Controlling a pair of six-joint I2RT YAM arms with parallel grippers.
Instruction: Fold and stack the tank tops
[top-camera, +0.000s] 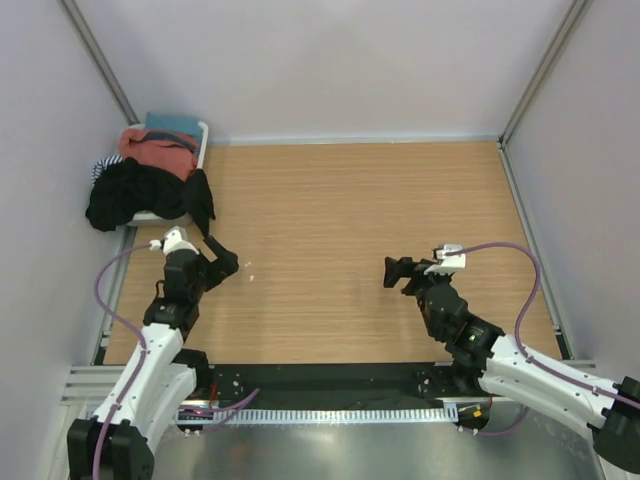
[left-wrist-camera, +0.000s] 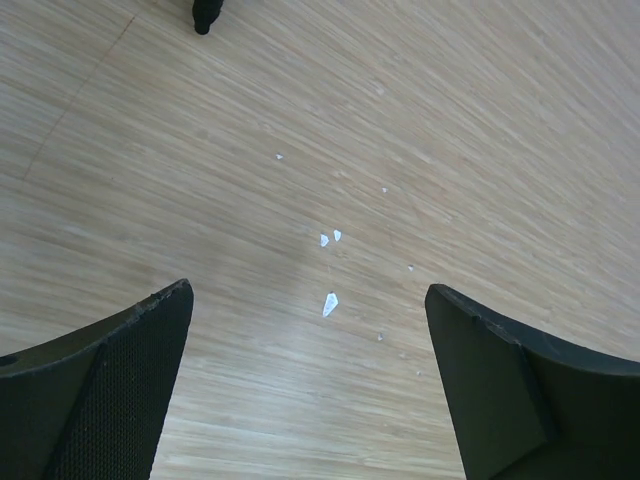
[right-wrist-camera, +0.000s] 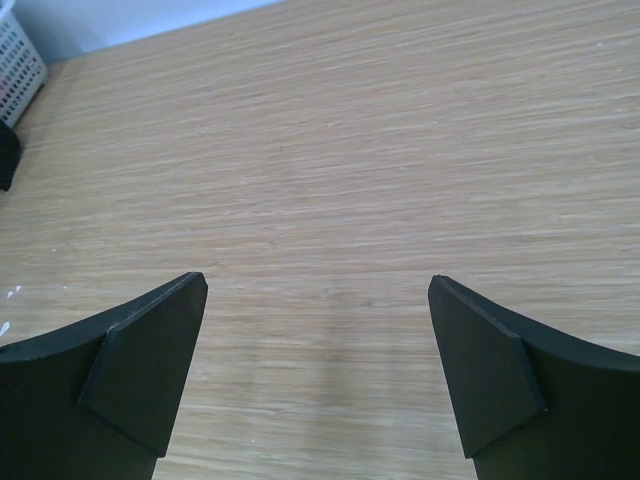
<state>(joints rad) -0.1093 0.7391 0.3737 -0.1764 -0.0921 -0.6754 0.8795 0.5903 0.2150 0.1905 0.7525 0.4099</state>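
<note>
The black tank top (top-camera: 147, 188) hangs over the near rim of the white basket. My left gripper will next swing outward to the left in the top view onto that rim and close.
The black tank top (top-camera: 140, 195) hangs crumpled over the front of the white basket (top-camera: 203, 131) at the far left, one strap trailing onto the table. Its dark tip shows in the left wrist view (left-wrist-camera: 205, 12) and its edge in the right wrist view (right-wrist-camera: 5, 155). The rust-red tank top (top-camera: 155, 150) lies bunched in the basket behind it. My left gripper (top-camera: 228, 262) (left-wrist-camera: 308, 290) is open and empty over bare wood, just in front of the trailing strap. My right gripper (top-camera: 392, 272) (right-wrist-camera: 318, 280) is open and empty at mid-table.
A teal cloth (top-camera: 172, 123) and a striped cloth (top-camera: 100, 168) also lie in the basket, whose corner shows in the right wrist view (right-wrist-camera: 18, 60). Small white crumbs (left-wrist-camera: 329, 303) lie on the wooden table (top-camera: 350, 210). White walls and metal rails enclose the table.
</note>
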